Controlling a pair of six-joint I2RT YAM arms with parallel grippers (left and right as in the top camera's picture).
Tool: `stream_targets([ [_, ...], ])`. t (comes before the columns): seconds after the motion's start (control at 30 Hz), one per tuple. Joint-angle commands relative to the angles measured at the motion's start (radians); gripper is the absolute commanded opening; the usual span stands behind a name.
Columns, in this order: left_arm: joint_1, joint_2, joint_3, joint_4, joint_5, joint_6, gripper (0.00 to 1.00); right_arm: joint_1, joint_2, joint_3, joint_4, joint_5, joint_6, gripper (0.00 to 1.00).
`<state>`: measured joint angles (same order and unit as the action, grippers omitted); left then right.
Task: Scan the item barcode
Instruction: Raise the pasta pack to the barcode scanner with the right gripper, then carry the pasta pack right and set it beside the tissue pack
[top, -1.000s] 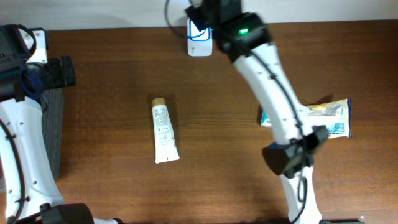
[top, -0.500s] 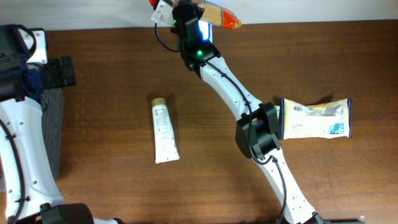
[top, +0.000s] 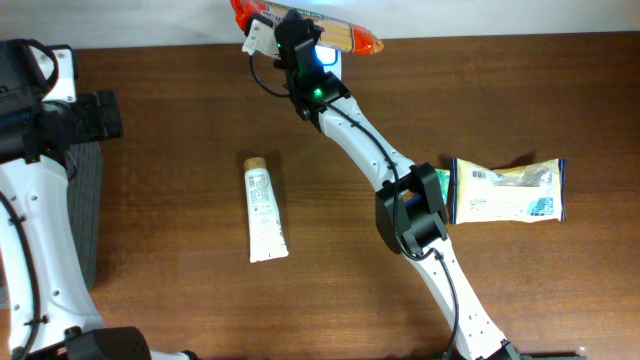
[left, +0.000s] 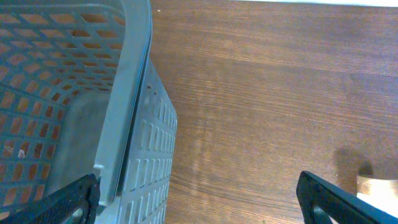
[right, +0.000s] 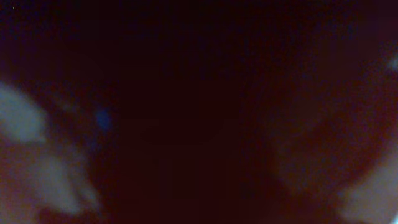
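Note:
The spot beside the yellow and blue packet is to my right gripper's right in the overhead view. My right gripper should next move back and down to that spot and let go.
A long orange-red packet (top: 358, 40) hangs across the table's far edge. My right gripper (top: 288, 24) is shut on its middle. Just below it, a sliver of the white, blue-lit scanner (top: 332, 57) shows past the right arm. The right wrist view is dark and blurred and shows nothing clear. My left gripper (left: 200, 204) stands wide open at the left side, with one finger over the grey basket (left: 74, 93) and the other over bare wood, and nothing between them.
A white tube (top: 266, 212) with a tan cap lies left of centre. A yellow and blue packet (top: 510, 190) lies at the right beside the right arm's elbow. The grey basket (top: 88, 215) stands along the left edge.
The right arm has swung its elbow in toward the centre. The orange-red packet has come into view at the far edge. The left arm has not moved.

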<state>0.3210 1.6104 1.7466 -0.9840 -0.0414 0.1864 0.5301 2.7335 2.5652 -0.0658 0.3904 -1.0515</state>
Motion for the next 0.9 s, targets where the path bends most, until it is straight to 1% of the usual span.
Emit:
stream_targets([
  [0.0,-0.002,0.001,0.006,0.001,0.0,-0.009,0.99,0.006,-0.037,0.02,0.032,0.001,-0.014,0.04],
  [0.17,-0.002,0.001,0.006,0.001,0.0,-0.009,0.99,0.014,-0.039,0.02,0.015,-0.047,-0.01,0.04],
  [0.27,-0.002,0.001,0.006,0.001,0.0,-0.009,0.99,0.029,-0.084,0.02,0.011,-0.041,-0.006,0.04],
  [0.33,-0.002,0.001,0.006,0.001,0.001,-0.009,0.99,0.033,-0.14,0.02,-0.049,0.002,-0.006,0.04],
  [0.37,-0.002,0.001,0.006,0.001,0.0,-0.009,0.99,0.034,-0.181,0.02,-0.127,0.033,0.018,0.04],
  [0.4,-0.002,0.001,0.006,0.001,0.001,-0.009,0.99,0.034,-0.227,0.02,-0.239,0.048,0.1,0.04],
  [0.43,-0.002,0.001,0.006,0.001,0.001,-0.009,0.99,0.034,-0.254,0.02,-0.305,0.06,0.163,0.04],
  [0.53,-0.002,0.001,0.006,0.001,0.001,-0.009,0.99,0.032,-0.379,0.02,-0.638,0.119,0.557,0.04],
  [0.63,-0.002,0.001,0.006,0.001,0.0,-0.009,0.99,0.018,-0.495,0.02,-1.03,0.106,0.975,0.04],
  [0.67,-0.002,0.001,0.006,0.001,0.001,-0.009,0.99,0.003,-0.521,0.02,-1.189,0.064,1.081,0.04],
  [0.7,-0.002,0.001,0.006,0.001,0.0,-0.009,0.99,-0.018,-0.525,0.02,-1.313,-0.024,1.141,0.04],
  [0.77,-0.002,0.001,0.006,0.001,0.001,-0.009,0.99,-0.06,-0.509,0.015,-1.44,-0.182,1.194,0.04],
  [0.8,-0.002,0.001,0.006,0.001,0.0,-0.009,0.99,-0.109,-0.484,-0.027,-1.517,-0.323,1.203,0.04],
  [0.87,-0.002,0.001,0.006,0.001,0.0,-0.009,0.99,-0.14,-0.475,-0.109,-1.521,-0.399,1.203,0.04],
])
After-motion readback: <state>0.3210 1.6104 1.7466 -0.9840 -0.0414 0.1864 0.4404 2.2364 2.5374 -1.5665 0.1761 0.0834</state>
